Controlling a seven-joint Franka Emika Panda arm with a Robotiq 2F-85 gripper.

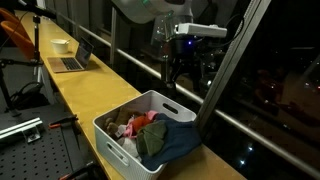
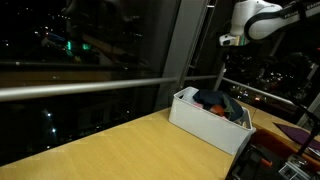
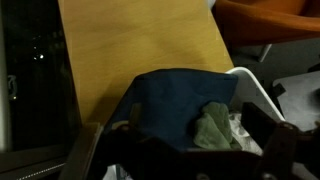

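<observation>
My gripper moves down open toward the basket [image 1: 118, 138] and onto the window side of the blue cloth [image 1: 170, 138] next, since that cloth lies uncovered on top of the clothes.
A white basket [image 1: 118, 138] stands on the long wooden table [image 1: 95, 90], filled with clothes. A dark blue cloth [image 1: 170, 138] drapes over its near corner, with red and pale garments [image 1: 135, 125] beside it. My gripper [image 1: 185, 82] hangs open a little above the basket's far end, with nothing between its fingers. In the wrist view the blue cloth [image 3: 175, 100] lies right below, a green cloth [image 3: 212, 126] sits next to it, and the basket rim [image 3: 256, 88] shows on the right. The gripper [image 3: 175, 142] has its dark fingers [image 3: 266, 128] spread wide. In an exterior view the basket [image 2: 205, 122] sits under the gripper [image 2: 228, 62].
An open laptop [image 1: 72, 60] and a small white bowl [image 1: 60, 45] sit further along the table. A dark window with a metal rail [image 1: 130, 62] runs along the table's far side. An orange chair [image 1: 14, 34] and a perforated metal board [image 1: 25, 150] are nearby.
</observation>
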